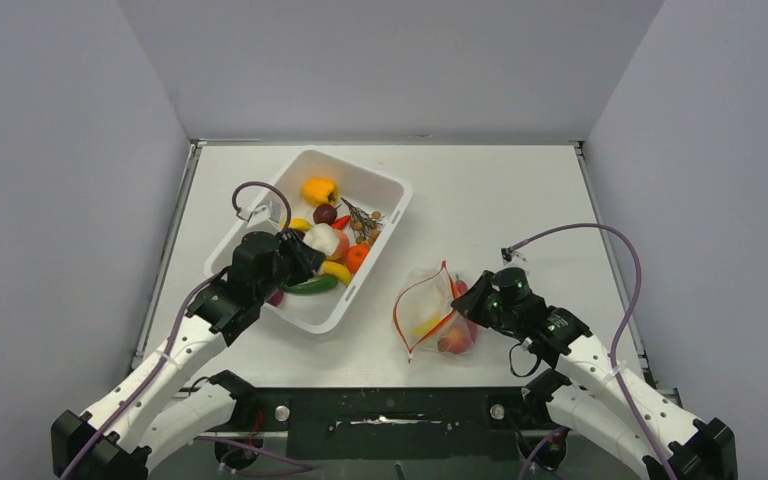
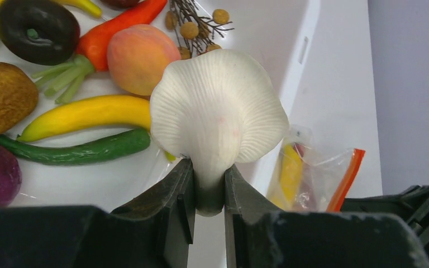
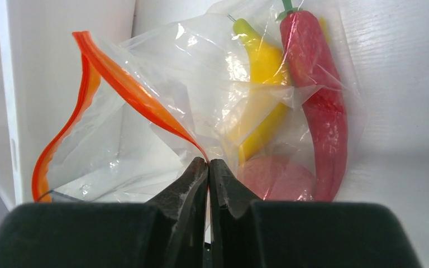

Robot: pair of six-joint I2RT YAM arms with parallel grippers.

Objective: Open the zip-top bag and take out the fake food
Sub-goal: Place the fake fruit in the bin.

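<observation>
Next, my left gripper will carry the mushroom outward, then bring it down over the twig (image 1: 364, 222) (image 2: 199, 25).
The zip-top bag (image 1: 422, 300) lies on the table right of the tub, and its red-orange zip strip (image 3: 128, 89) gapes open. Inside it are fake food pieces: a yellow banana (image 3: 262, 72), a red chili (image 3: 318, 95) and a pinkish round fruit (image 3: 279, 178). My right gripper (image 3: 208, 163) is shut on the right side of the bag's mouth at the zip strip. My left gripper (image 2: 208, 167) is shut on the stem of a white toy mushroom (image 2: 218, 106), held above the tub's near right part (image 1: 322, 238).
The white tub (image 1: 390, 180) holds more toy food: a green cucumber (image 2: 78, 151), a yellow banana (image 2: 84, 114), a peach (image 2: 139, 56), a carrot (image 2: 111, 33), a brown kiwi (image 2: 3, 95), a dark plum (image 2: 36, 28) and a dried twig (image 2: 195, 22). Grey walls enclose the table.
</observation>
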